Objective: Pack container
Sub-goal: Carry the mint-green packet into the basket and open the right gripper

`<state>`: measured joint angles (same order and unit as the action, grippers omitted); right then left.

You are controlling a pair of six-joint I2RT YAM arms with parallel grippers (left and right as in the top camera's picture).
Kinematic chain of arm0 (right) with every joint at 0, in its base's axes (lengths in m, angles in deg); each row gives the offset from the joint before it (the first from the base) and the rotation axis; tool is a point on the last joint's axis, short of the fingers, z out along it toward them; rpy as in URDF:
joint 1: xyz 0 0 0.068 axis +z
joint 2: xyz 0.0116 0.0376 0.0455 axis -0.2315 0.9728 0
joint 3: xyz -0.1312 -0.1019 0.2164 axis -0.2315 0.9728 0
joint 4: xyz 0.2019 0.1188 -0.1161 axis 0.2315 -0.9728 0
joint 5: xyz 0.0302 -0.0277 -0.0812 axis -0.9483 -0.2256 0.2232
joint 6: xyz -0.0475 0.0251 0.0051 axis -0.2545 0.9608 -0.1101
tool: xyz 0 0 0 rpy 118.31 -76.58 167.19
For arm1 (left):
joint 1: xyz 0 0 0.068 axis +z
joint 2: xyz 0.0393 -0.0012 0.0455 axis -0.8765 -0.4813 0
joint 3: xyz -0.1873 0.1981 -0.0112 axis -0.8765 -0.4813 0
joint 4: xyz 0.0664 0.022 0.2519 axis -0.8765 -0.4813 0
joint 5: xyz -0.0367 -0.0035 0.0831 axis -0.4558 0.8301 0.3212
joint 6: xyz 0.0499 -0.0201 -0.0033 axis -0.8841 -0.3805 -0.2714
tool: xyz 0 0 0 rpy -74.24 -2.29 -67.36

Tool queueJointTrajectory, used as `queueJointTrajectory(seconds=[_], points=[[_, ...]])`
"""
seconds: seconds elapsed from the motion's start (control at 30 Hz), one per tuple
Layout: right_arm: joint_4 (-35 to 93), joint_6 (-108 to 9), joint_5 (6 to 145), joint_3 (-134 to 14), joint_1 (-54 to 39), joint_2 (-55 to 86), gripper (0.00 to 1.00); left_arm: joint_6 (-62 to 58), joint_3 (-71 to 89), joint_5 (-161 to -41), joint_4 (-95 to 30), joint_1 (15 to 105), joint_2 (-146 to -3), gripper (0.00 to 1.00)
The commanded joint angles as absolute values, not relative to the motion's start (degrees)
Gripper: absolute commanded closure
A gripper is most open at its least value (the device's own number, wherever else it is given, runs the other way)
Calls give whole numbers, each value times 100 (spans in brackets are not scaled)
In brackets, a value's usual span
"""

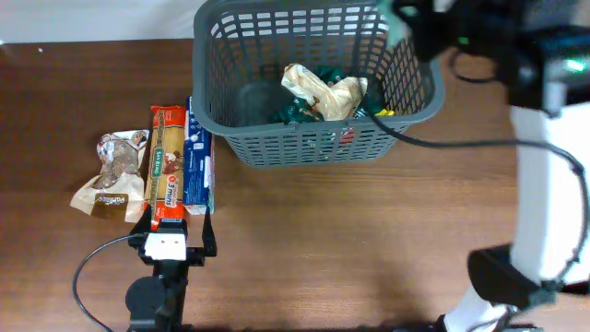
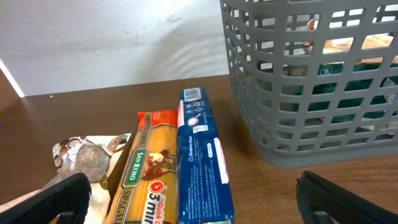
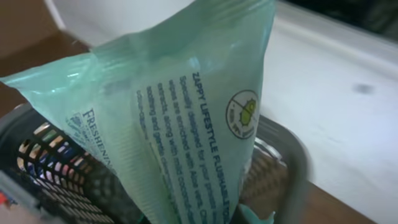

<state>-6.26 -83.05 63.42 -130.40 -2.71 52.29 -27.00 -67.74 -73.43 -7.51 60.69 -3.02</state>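
Note:
My right gripper will next move off the container's back corner and down inside, beside the cream crumpled packet (image 1: 323,90), because the mint green wipes packet still hangs above the container's rim.
The dark grey lattice container (image 1: 313,123) stands at the back middle of the table and holds a cream crumpled packet (image 1: 323,90) and dark green packets. My right gripper (image 1: 412,26) is over the container's back right corner, shut on a mint green wipes packet (image 3: 186,118) that hangs above the rim (image 3: 292,155). My left gripper (image 1: 177,226) is open and empty, low at the near ends of a spaghetti packet (image 2: 146,171) and a blue packet (image 2: 199,162). The container also shows in the left wrist view (image 2: 280,93).
A brown snack packet (image 1: 112,171) lies left of the spaghetti packet (image 1: 166,166) and the blue packet (image 1: 197,157). A black cable runs from the right arm across the container's right side. The right arm's white link shows at the right edge.

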Motion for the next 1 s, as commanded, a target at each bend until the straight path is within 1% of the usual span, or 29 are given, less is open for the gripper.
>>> queueJointTrajectory(seconds=[0.0,0.03,0.07,0.17,0.3,0.43,0.47,0.5,0.53,0.57,0.63,0.7,0.73,0.83,0.87,0.9,0.97], points=[[-451,-8534,6296,-12828,31,6110,96,-2772,-6815,-7402,-738,6063,-273,1],[-392,-8530,6296,-12828,92,6385,96,-2772,-6815,-7404,-738,6063,-273,1],[-303,-8506,6292,-12828,197,7000,96,-2772,-6815,-7402,-738,6063,-273,1],[-298,-8303,6296,-12828,263,7564,96,-2772,-6815,-7404,-738,6063,-273,1],[-303,-7973,6296,-12828,274,7994,96,-2772,-6815,-7404,-738,6063,-273,1],[-279,-7771,6456,-12815,274,8079,96,-2772,-6815,-7404,-738,6063,-273,1],[-274,-7771,6523,-12817,274,8079,88,-2772,-6815,-7402,-738,6063,-273,1],[-279,-7769,6576,-12822,274,8064,67,-2772,-6815,-7404,-738,6063,-273,1],[-305,-7769,6604,-12844,271,8031,52,-2772,-6815,-7404,-738,6063,-273,1],[-370,-7774,6624,-12890,267,7990,50,-2772,-6815,-7404,-738,6063,-273,1],[-506,-7771,6622,-13019,239,7835,50,-2772,-6815,-7402,-738,6063,-273,1],[-582,-7771,6622,-13191,191,7605,38,-2772,-6815,-7402,-738,6063,-273,1],[-624,-7774,6644,-13325,151,7441,34,-2772,-6815,-7404,-738,6063,-273,1],[-753,-7774,7050,-13676,33,6965,29,-2772,-6815,-7402,-738,6063,-273,1],[-797,-7771,7242,-13757,-11,6809,24,-2772,-6815,-7404,-738,6063,-273,1],[-827,-7771,7448,-13821,-91,6587,21,-2772,-6815,-7404,-738,6063,-273,1],[-847,-7771,7568,-13825,-282,6208,19,-2772,-6815,-7404,-738,6063,-273,1]])
